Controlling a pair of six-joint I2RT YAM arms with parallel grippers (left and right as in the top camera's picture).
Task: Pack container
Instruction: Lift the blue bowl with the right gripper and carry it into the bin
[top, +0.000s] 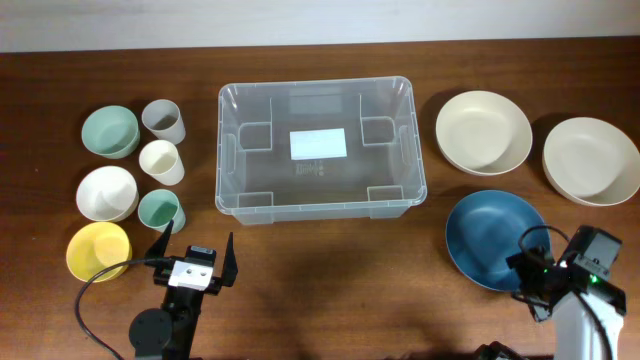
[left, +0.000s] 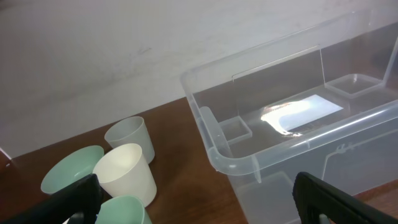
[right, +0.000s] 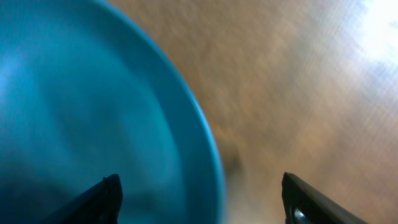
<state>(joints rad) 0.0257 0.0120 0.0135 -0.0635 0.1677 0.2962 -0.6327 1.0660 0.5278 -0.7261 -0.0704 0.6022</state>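
Observation:
The blue bowl's rim already lies between my open fingers, so my right gripper lowers over the near part of that rim (top: 522, 284) (right: 217, 179) next and closes there.
The clear plastic container (top: 320, 150) with a white label on its bottom stands at the table's middle; it also shows in the left wrist view (left: 292, 124). My left gripper (top: 195, 252) is open and empty near the front edge, below the cups; in its wrist view (left: 193, 202) the fingers frame bare table between the cups and the container's corner. My right gripper (top: 532, 270) is open over the right rim of a blue bowl (top: 495, 240); the rim (right: 205, 155) lies between its fingers (right: 199, 199), blurred.
Left of the container stand a grey cup (top: 163, 121), a cream cup (top: 161, 161), a green cup (top: 160, 209), a green bowl (top: 110, 131), a white bowl (top: 106, 192) and a yellow bowl (top: 98, 250). Two cream bowls (top: 483, 131) (top: 590, 160) sit at the right.

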